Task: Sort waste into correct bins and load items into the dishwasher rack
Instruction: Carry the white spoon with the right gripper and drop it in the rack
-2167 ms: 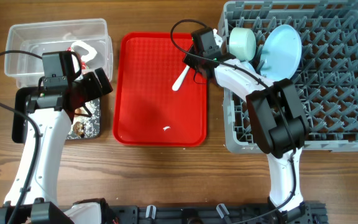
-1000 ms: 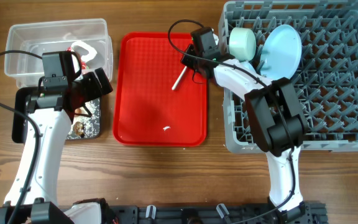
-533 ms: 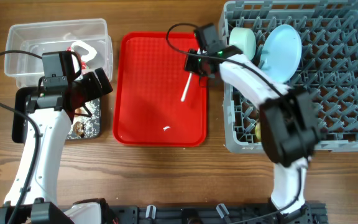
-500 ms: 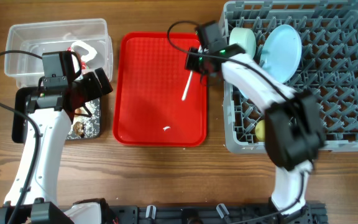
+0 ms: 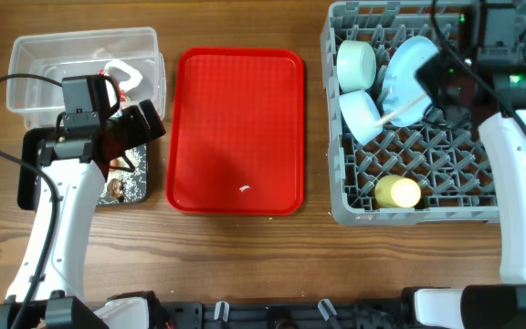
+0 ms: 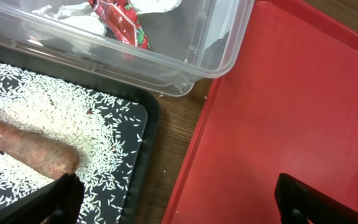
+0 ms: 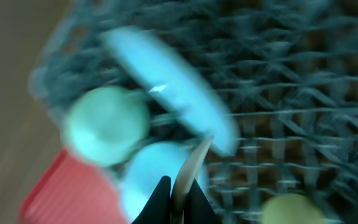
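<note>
The right gripper moves down and back next to release the white spoon (image 5: 400,111) onto the rack's wires beside the yellow cup (image 5: 397,192), because that part of the rack stands empty.
My right gripper (image 5: 427,94) is shut on the white spoon (image 5: 400,111) and holds it over the grey dishwasher rack (image 5: 464,212), above a pale blue bowl (image 5: 361,114). A mint bowl (image 5: 356,62), the pale blue plate (image 5: 412,71) and the yellow cup (image 5: 397,192) sit in the rack. The blurred right wrist view shows the spoon (image 7: 190,165) between the shut gripper (image 7: 178,199). My left gripper (image 6: 179,202) is open and empty above the black tray's edge (image 6: 145,143). The tray holds rice (image 6: 73,112) and a carrot-like stick (image 6: 23,149). The clear tub (image 6: 219,46) holds the red-and-white wrapper (image 6: 120,22).
The flat red tray (image 5: 236,110) lies between the bins and the rack, with one small white scrap (image 5: 245,189) on it. The clear tub (image 5: 35,55) and black tray (image 5: 30,174) sit at the left.
My right arm has lifted the spoon off the red tray and carried it right, over the rack. The left arm has not moved.
</note>
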Controlling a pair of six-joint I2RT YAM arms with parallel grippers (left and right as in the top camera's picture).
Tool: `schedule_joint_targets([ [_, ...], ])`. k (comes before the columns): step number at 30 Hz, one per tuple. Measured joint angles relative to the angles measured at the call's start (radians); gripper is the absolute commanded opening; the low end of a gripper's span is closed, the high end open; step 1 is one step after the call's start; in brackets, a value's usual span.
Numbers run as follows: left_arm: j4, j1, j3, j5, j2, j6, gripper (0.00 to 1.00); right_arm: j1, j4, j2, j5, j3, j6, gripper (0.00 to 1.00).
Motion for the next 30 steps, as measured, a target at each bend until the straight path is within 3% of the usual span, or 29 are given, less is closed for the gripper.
schedule_joint_targets([
  [6, 0.0, 0.0, 0.0, 0.0, 0.0, 0.0, 1.0, -0.082, 0.08, 0.004, 0.049, -0.182, 0.065, 0.04],
  [16, 0.0, 0.0, 0.0, 0.0, 0.0, 0.0, 1.0, -0.081, 0.179, 0.005, 0.063, -0.359, 0.157, 0.06],
  [17, 0.0, 0.0, 0.0, 0.0, 0.0, 0.0, 1.0, -0.081, 0.188, 0.005, 0.065, -0.364, 0.162, 0.1],
  [20, 0.0, 0.0, 0.0, 0.0, 0.0, 0.0, 1.0, -0.081, 0.224, 0.005, 0.066, -0.377, 0.177, 0.5],
  [21, 0.0, 0.0, 0.0, 0.0, 0.0, 0.0, 1.0, -0.081, 0.233, 0.005, 0.067, -0.378, 0.181, 0.59],
  [23, 0.0, 0.0, 0.0, 0.0, 0.0, 0.0, 1.0, -0.081, 0.247, 0.005, 0.069, -0.379, 0.186, 0.62],
  [30, 0.0, 0.0, 0.0, 0.0, 0.0, 0.0, 1.0, -0.081, 0.244, 0.005, 0.064, -0.379, 0.174, 0.62],
])
